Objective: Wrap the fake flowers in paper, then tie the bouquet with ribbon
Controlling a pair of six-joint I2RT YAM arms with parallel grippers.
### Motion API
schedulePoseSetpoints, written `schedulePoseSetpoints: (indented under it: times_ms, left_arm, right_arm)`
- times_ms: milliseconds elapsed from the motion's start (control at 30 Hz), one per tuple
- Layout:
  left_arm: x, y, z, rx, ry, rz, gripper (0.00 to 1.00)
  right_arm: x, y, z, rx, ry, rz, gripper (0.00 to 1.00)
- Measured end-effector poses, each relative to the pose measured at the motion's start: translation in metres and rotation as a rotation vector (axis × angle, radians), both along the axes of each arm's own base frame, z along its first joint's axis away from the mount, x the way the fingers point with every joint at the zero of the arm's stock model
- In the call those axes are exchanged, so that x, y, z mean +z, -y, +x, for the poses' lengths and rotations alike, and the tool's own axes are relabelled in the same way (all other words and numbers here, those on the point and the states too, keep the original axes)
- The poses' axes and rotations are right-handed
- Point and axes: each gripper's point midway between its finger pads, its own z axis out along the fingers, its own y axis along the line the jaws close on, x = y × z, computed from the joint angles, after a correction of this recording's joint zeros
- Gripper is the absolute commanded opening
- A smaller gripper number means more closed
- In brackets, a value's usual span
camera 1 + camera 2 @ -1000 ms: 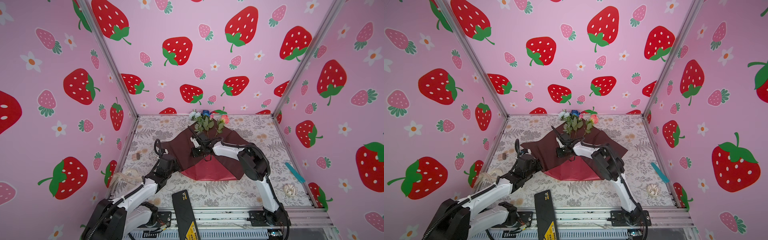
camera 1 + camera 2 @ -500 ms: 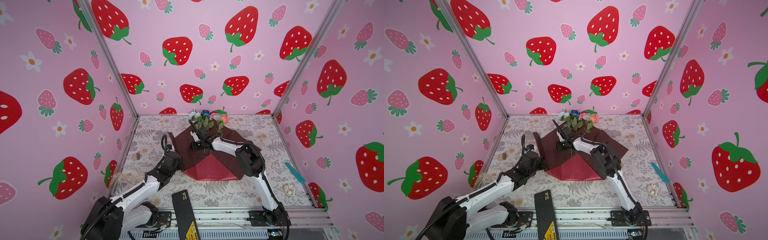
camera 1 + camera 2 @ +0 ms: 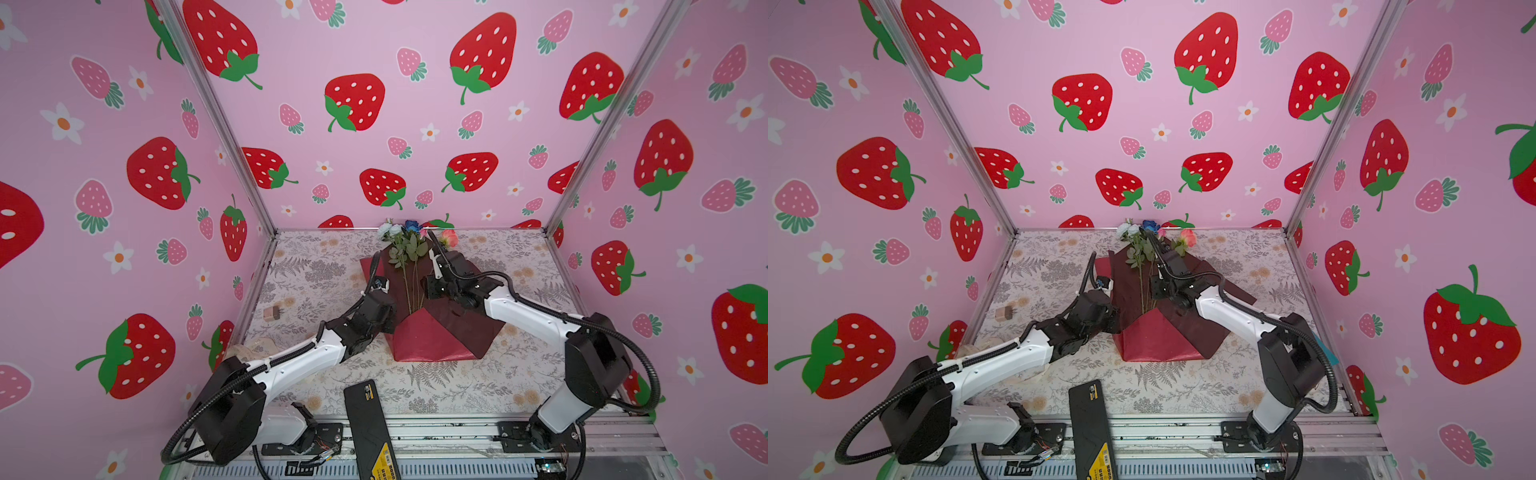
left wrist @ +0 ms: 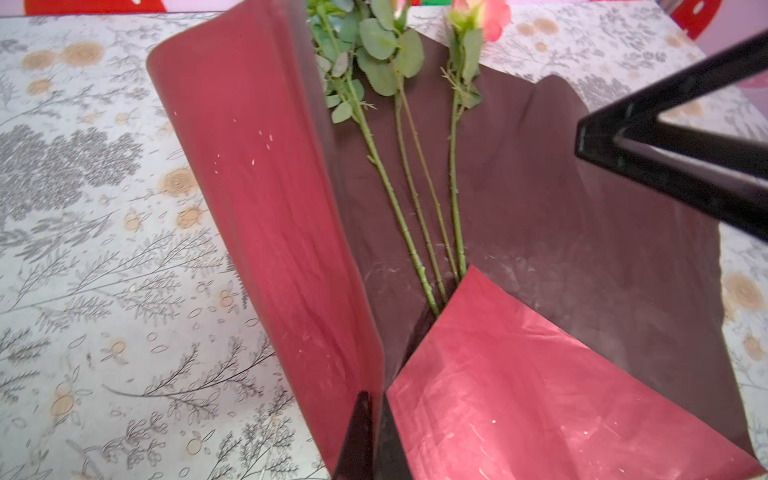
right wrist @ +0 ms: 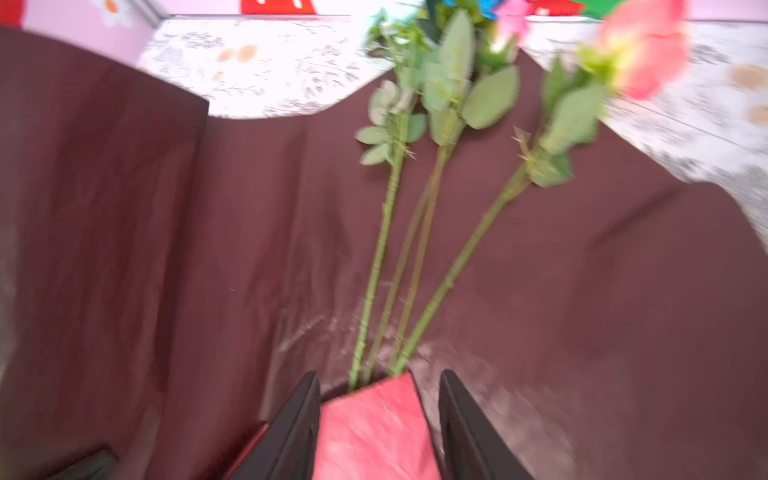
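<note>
The stems are uncovered, so next my left gripper will swing the upright flap across them and down onto the folded red corner [image 3: 422, 332] [image 4: 472, 380], then let go of the flap.
The bouquet of fake flowers [image 3: 409, 249] [image 3: 1144, 249] lies on dark red wrapping paper [image 3: 436, 336] [image 3: 1158, 336] at mid table, blooms toward the back wall. The paper's near corner is folded up over the stem ends [image 4: 415, 216]. My left gripper [image 3: 388, 320] [image 3: 1115, 322] [image 4: 374, 409] is shut on the paper's left flap [image 4: 266, 187], which stands upright beside the stems. My right gripper [image 3: 428, 289] [image 3: 1158, 289] [image 5: 378, 399] is open just above the tip of the folded red corner [image 5: 374, 436], holding nothing. A pink bloom [image 5: 644, 50] shows blurred.
A small brown block [image 3: 272, 312] lies near the left wall, with a cream ribbon [image 3: 253, 347] behind my left arm. A teal item [image 3: 1323, 349] peeks out by the right wall. A black device [image 3: 368, 424] sits at the front edge. The right gripper's black finger [image 4: 673, 158] crosses the left wrist view.
My left gripper has moved right and away from the front edge, raising the left flap upright. My right gripper has opened and drawn back to the right, off the left flap.
</note>
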Motion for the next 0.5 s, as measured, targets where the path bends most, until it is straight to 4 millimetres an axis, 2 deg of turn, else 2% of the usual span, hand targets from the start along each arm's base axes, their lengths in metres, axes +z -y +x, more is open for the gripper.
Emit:
schedulePoseSetpoints:
  times_ms: [33,133,300,400,500]
  left_arm:
    - [-0.002,0.007,0.0,-0.024,-0.002,0.016,0.0]
    - [-0.01,0.023,0.002,-0.068,-0.018,0.053,0.0]
    - [-0.029,0.043,0.011,-0.113,-0.079,0.095,0.05]
    - [-0.037,0.06,0.016,-0.15,-0.114,0.093,0.23]
    - [-0.041,0.079,0.016,-0.195,-0.141,0.069,0.53]
  right_arm:
    - [-0.005,0.01,-0.004,-0.023,-0.006,-0.018,0.57]
    - [-0.019,0.034,-0.015,-0.088,-0.021,-0.053,0.6]
    - [-0.022,0.064,-0.027,-0.173,-0.006,-0.071,0.66]
    - [-0.016,0.075,-0.031,-0.215,0.015,-0.063,0.71]
    - [-0.012,0.083,-0.032,-0.242,0.033,-0.06,0.76]
